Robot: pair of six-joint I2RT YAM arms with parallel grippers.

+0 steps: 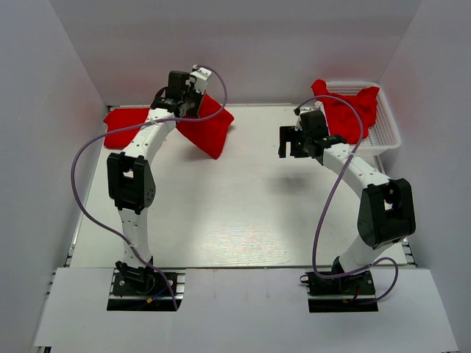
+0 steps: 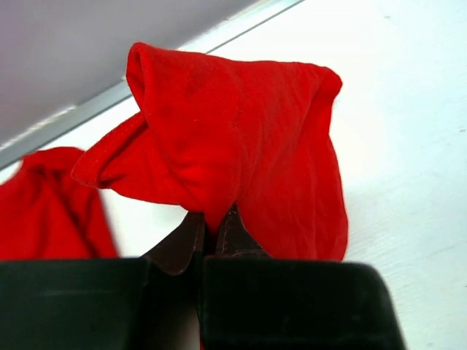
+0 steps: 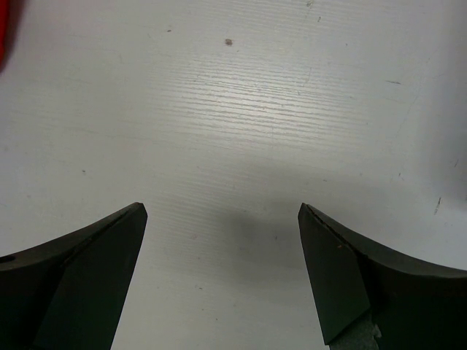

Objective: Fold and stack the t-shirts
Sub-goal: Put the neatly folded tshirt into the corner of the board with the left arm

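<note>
I should next move my left gripper to the left in the top view, then down onto the flat red t-shirt [image 1: 124,129] [image 2: 45,219], and let go. The flat t-shirt is already folded for stacking.
A red t-shirt [image 1: 206,129] hangs bunched from my left gripper [image 1: 193,109] at the back left of the table. In the left wrist view the fingers [image 2: 230,233] are pinched on a fold of that t-shirt [image 2: 241,138], which droops above the white surface. Another red t-shirt [image 1: 125,125] lies on the table further left, also visible in the wrist view as red cloth [image 2: 44,204]. More red t-shirts [image 1: 349,110] are piled in the basket. My right gripper [image 1: 289,142] hovers open over bare table, its jaws wide apart with nothing between them [image 3: 222,215].
A white mesh basket [image 1: 386,136] stands at the back right, close behind the right arm. White walls close in the table at the back and both sides. Purple cables loop off both arms.
</note>
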